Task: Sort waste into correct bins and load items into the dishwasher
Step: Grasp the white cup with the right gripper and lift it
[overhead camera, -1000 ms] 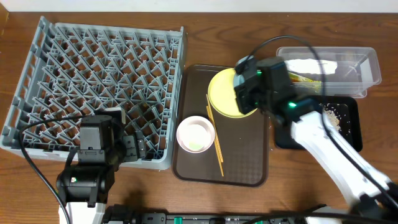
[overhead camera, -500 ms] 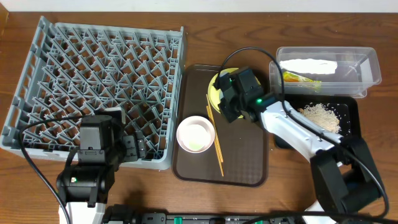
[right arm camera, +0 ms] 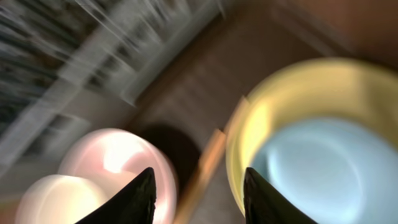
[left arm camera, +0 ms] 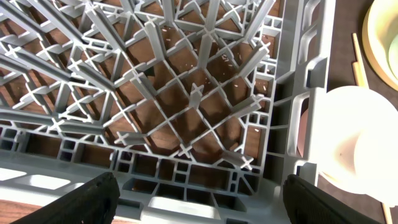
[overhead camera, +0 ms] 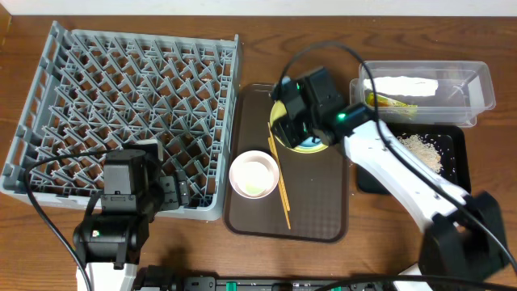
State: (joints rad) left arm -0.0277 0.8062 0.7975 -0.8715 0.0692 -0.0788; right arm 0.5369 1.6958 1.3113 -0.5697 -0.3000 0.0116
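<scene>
The right gripper moves back next, then down onto the chopstick-side rim [overhead camera: 270, 175] [right arm camera: 102, 196] of the small white cup in the white bowl.
My right gripper [overhead camera: 292, 121] hovers open over the left rim of the pale-yellow plate [overhead camera: 312, 146] on the brown tray. The blurred right wrist view shows a light-blue bowl [right arm camera: 323, 168] sitting in the plate [right arm camera: 249, 118]. In that view the gripper [right arm camera: 199, 199] has the chopsticks [right arm camera: 208, 165] and the plate's rim below its gap. The white bowl [overhead camera: 254, 175] sits left of the chopsticks [overhead camera: 281, 182], with a small white cup [right arm camera: 53, 199] standing inside it. My left gripper [left arm camera: 200, 208] stands open over the dishwasher rack's [overhead camera: 121, 105] front right corner. Napkin [overhead camera: 401, 84] and wrapper [overhead camera: 389, 100] lie in the clear tub [overhead camera: 477, 93]; rice scraps [overhead camera: 422, 145] lie in the black tray [overhead camera: 454, 174].
The brown serving tray [overhead camera: 315, 210] lies between the rack and the two bins. The right arm's white link [overhead camera: 404, 178] crosses the black tray's near left corner. Cables arc above the right wrist. Bare wooden table [overhead camera: 380, 242] runs along the front.
The right gripper has swung left from the plate's right side to over its left rim, and its jaws have opened. The left arm has not moved.
</scene>
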